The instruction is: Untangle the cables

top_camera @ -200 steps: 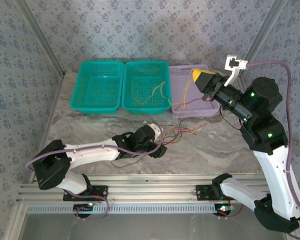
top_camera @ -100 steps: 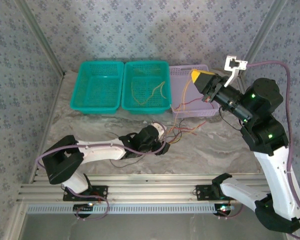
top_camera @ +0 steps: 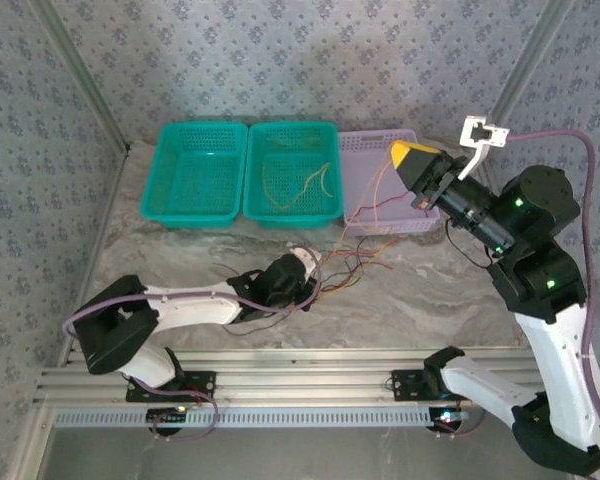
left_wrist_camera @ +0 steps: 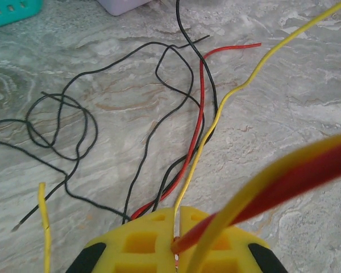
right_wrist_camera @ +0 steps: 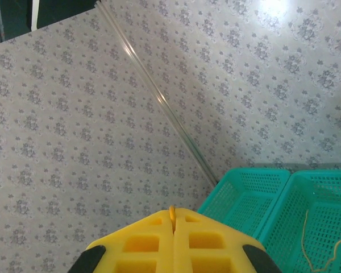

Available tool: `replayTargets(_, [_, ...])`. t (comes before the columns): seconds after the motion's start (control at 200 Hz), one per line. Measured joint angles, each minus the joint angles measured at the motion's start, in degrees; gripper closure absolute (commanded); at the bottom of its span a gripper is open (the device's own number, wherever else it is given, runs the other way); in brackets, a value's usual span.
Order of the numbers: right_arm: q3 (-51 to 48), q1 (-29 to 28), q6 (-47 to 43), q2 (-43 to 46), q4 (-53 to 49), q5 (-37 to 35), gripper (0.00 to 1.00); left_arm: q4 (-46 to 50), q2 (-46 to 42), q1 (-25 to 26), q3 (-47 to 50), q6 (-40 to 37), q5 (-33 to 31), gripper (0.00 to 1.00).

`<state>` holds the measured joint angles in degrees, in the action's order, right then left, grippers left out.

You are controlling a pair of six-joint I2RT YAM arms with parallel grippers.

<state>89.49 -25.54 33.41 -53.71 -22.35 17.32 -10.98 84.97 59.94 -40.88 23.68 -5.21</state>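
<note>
The yellow cable is still hanging among the others, so I should move my right gripper past the right side of the purple basket, lowering it away from the tangle (top_camera: 355, 264), and then let go.
The cables (top_camera: 358, 264) lie tangled on the marble table, red, yellow and black. In the left wrist view black cables (left_wrist_camera: 68, 125) loop on the left, while a red cable (left_wrist_camera: 200, 102) and a thin yellow cable (left_wrist_camera: 227, 102) run up the middle. My left gripper (left_wrist_camera: 177, 215) is shut on a red and a yellow cable, which rise blurred toward the right. From above, my left gripper (top_camera: 312, 285) sits low at the tangle's near left side. My right gripper (top_camera: 397, 152) is raised over the purple basket, shut on a yellow cable (top_camera: 372, 185) that hangs down to the tangle; a yellow sliver shows between its jaws (right_wrist_camera: 172, 212).
Three baskets line the back of the table: a teal basket (top_camera: 170, 170) at the left, a second teal basket (top_camera: 332, 170) holding yellow cables (top_camera: 310, 183), and the purple basket (top_camera: 380, 225). Patterned walls close in the sides and back.
My left gripper has shut on the red and yellow cables at the tangle's near edge. My right arm has shifted slightly right, still holding its yellow cable.
</note>
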Motion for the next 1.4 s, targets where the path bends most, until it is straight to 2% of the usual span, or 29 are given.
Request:
replayTargets(0.115, [-0.9, 0.0, -1.2, 1.51, -0.52, -3.08, 1.0, 0.76, -5.79, -0.79, 2.95, 0.37, -0.11, 1.0])
replayTargets(0.25, [-4.04, 0.5, -3.13, 4.09, -1.49, -9.51, 1.0, 4.7, -18.38, -3.1, 7.39, 1.03, -0.61, 1.0])
replayTargets(0.47, [-9.35, 2.01, -4.76, 8.02, -1.79, -21.16, 1.0, 18.01, -42.34, -9.46, 9.33, 1.68, -3.74, 1.0])
replayTargets(0.585, [-11.61, 2.58, -4.9, 9.51, -1.81, -25.46, 1.0, 22.38, -48.81, -10.1, 9.49, 2.84, -5.73, 1.0])
replayTargets(0.879, [-14.27, 3.19, -7.63, 10.73, -3.76, -30.16, 1.0, 25.09, -46.84, -9.99, 9.44, 3.63, -6.4, 1.0])
replayTargets(1.079, [-14.25, 3.19, -10.27, 11.85, -5.38, -33.11, 1.0, 25.77, -42.38, -9.88, 6.8, 3.65, -7.58, 1.0])
replayTargets(1.254, [-14.23, 3.5, -10.25, 10.25, -5.35, -31.76, 1.0, 26.73, -40.57, -9.97, 6.05, 4.26, -7.82, 0.99])
replayTargets(1.399, [-15.85, 4.35, -8.5, 8.17, -2.69, -27.93, 1.0, 29.33, -40.17, -10.32, 6.05, 5.57, -5.9, 1.0])
